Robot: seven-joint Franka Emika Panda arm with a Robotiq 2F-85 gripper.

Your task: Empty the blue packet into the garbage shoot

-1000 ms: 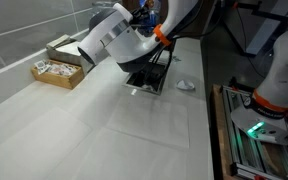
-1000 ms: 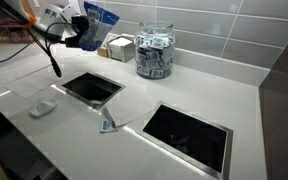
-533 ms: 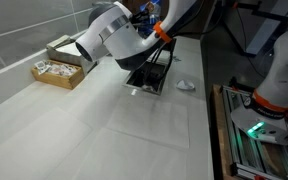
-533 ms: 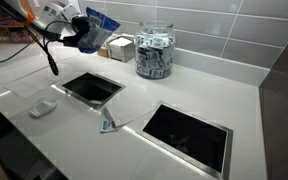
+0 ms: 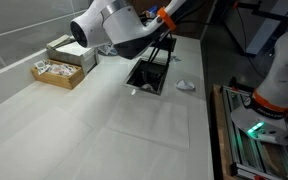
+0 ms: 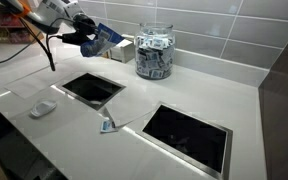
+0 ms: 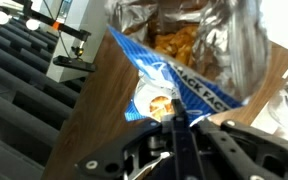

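Observation:
My gripper should turn downward and lower the packet to release it onto the counter between opening and jar (image 6: 117, 73), a clear spot that is below my gripper.
The blue packet (image 6: 105, 36) is a blue and white snack bag with a foil inside. My gripper (image 6: 88, 36) is shut on its lower end and holds it high above the counter, tilted, behind the near square opening of the garbage chute (image 6: 92, 88). In the wrist view the packet (image 7: 179, 60) is open at the top, with orange snacks showing inside, and my gripper (image 7: 174, 118) pinches its bottom. In an exterior view the arm (image 5: 114, 25) covers the packet, above the chute opening (image 5: 149, 75).
A second square opening (image 6: 187, 132) lies further along the white counter. A glass jar of packets (image 6: 154, 50) and a box (image 6: 119, 47) stand by the tiled wall. A small white object (image 6: 42, 108) and a scrap (image 6: 107, 124) lie near the chute. A wooden tray (image 5: 60, 62) sits by the wall.
The arm has risen and turned. The packet has swung from upright to tilted, its open end moving sideways toward the jar.

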